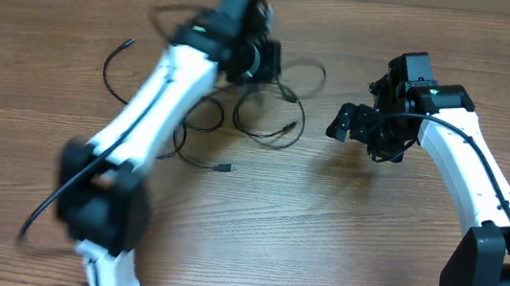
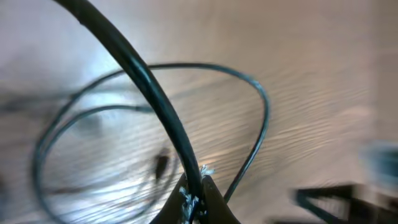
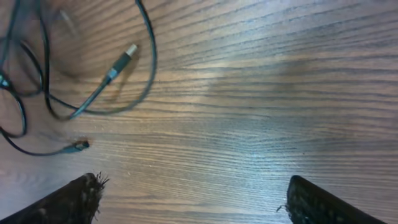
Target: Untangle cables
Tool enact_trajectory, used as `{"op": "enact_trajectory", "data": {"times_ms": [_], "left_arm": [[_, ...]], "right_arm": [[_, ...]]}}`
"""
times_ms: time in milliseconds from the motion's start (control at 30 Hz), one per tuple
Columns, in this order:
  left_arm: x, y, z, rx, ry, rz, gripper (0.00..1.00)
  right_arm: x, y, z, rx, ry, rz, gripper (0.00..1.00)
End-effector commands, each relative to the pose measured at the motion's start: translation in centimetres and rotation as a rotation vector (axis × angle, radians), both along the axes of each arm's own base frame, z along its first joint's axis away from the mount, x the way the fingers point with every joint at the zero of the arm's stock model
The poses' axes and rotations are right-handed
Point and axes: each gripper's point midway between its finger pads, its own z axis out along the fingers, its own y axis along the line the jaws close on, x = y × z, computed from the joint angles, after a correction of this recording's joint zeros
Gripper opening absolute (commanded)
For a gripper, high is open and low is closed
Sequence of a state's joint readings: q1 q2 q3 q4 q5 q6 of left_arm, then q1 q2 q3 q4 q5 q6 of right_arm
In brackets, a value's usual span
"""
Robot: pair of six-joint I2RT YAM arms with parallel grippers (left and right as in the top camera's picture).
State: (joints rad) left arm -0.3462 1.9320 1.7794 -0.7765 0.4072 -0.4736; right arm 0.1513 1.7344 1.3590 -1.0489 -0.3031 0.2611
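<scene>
The far cable loop [image 1: 322, 75] is outward and to the left of my open fingers in the overhead view, so my right gripper should go that way onto it next.
The cables [image 1: 268, 116] lie as loose black loops on the wooden table, left of centre, with small plug ends [image 1: 223, 167]. My left gripper [image 1: 262, 62] is over the far part of the loops and is blurred. In the left wrist view its fingers [image 2: 198, 198] are shut on a thick black cable [image 2: 143, 81], with thin loops [image 2: 261, 118] below it. My right gripper [image 1: 358, 124] is open and empty, right of the cables. In the right wrist view its fingers [image 3: 189, 199] are wide apart over bare wood, with cable loops and a metal plug [image 3: 121, 62] at upper left.
The wooden table [image 1: 322, 228] carries only the cables. One cable end [image 1: 127, 44] reaches out at far left. Both white arms stretch in from the near edge, the left arm [image 1: 158, 103] crossing over part of the loops.
</scene>
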Motion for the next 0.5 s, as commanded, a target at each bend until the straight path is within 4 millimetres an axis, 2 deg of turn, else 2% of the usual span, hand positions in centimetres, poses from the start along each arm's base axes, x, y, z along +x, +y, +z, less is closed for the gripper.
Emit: {"op": "enact_trajectory", "data": {"times_ms": [0, 100, 233, 467], "left_arm": [[-1.2, 2.4, 8.1, -0.025, -0.180, 0.007, 0.04], [-2.5, 4.0, 11.8, -0.057, -0.244, 0.026, 0.04], [-4.8, 4.0, 16.1, -0.137, -0.322, -0.018, 0.04], [-6.4, 5.2, 20.7, -0.147, -0.470, -0.010, 0.04]], "right_arm": [[0.5, 1.1, 0.8, 0.068, -0.030, 0.013, 0.95], [1.1, 3.0, 1.9, 0.185, -0.061, 0.043, 0.95], [2.2, 5.0, 3.5, 0.299, -0.127, 0.087, 0.99], [3.2, 7.9, 4.5, 0.322, -0.226, 0.168, 1.00]]}}
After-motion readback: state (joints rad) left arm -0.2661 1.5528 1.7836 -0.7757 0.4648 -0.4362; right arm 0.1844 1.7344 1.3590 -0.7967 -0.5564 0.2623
